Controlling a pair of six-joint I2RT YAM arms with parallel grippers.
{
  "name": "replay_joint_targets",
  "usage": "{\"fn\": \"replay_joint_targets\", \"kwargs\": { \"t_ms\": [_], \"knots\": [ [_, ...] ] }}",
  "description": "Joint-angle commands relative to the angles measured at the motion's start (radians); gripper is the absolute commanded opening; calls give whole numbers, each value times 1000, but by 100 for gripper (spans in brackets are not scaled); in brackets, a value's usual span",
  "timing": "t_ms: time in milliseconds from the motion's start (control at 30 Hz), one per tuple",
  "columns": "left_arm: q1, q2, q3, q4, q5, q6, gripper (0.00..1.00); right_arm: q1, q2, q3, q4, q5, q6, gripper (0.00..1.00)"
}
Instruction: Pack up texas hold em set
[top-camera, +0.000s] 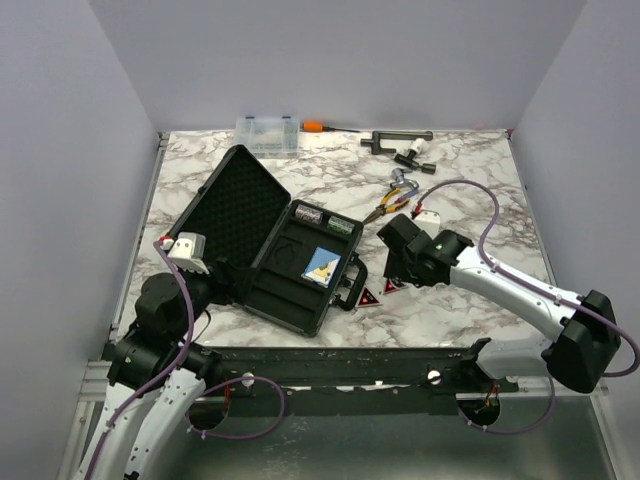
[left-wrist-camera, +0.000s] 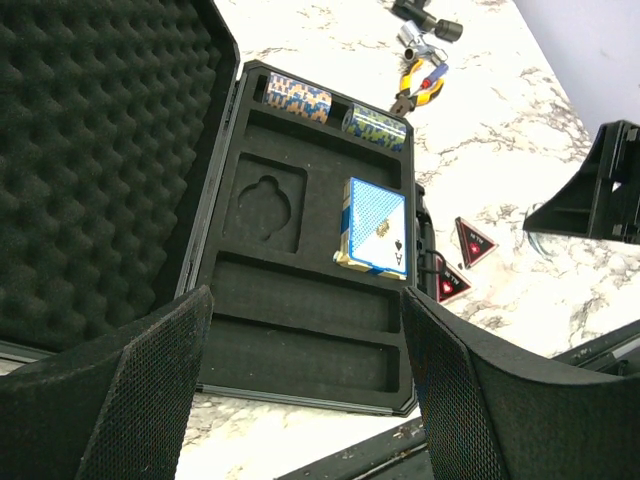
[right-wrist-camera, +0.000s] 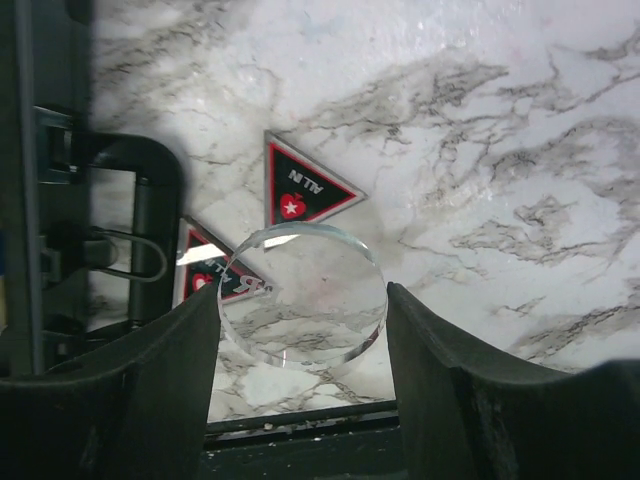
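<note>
I should next move my right gripper up, to the left in the top view and down to release the disc in the briefcase's square hole (top-camera: 286, 251), because the round hollow of that hole is empty.
The black briefcase (top-camera: 290, 292) lies open, its foam-lined lid (top-camera: 232, 205) leaning back to the left. A blue-faced card deck (left-wrist-camera: 375, 225) sits in the moulded tray (left-wrist-camera: 300, 340), and two rows of chips (left-wrist-camera: 298, 97) fill the far slots. Two red-black triangles (right-wrist-camera: 300, 192) lie on the marble beside the case handle (right-wrist-camera: 150, 230). My right gripper (right-wrist-camera: 303, 330) is shut on the clear disc (right-wrist-camera: 305, 295), whose rim touches both fingers well above the table. My left gripper (left-wrist-camera: 305, 370) hangs open over the tray's near edge, holding nothing.
At the back stand a clear compartment box (top-camera: 267, 133), an orange-handled screwdriver (top-camera: 325, 127) and a black T-shaped tool (top-camera: 395, 140). Pliers (top-camera: 392, 200) and a small white piece (top-camera: 427, 213) lie right of the case. Grey walls close in three sides.
</note>
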Motion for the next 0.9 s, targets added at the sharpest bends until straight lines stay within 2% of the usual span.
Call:
{"fn": "replay_joint_targets", "kwargs": {
  "t_ms": [0, 133, 300, 500, 867],
  "knots": [
    [1, -50, -2, -36, -24, -28, 76, -4, 0, 104, -41, 46, -66, 34],
    [-8, -84, -14, -37, -39, -37, 76, -4, 52, 200, -45, 32, -115, 34],
    [-10, -48, -8, -37, -40, -22, 76, -5, 127, 306, 0, -40, -181, 28],
    [-10, -48, -7, -37, -38, -19, 76, -2, 234, 429, 54, -152, -234, 28],
    [-9, -54, -8, -36, -40, -16, 76, 36, 426, 639, 80, -251, -260, 27]
  ]
}}
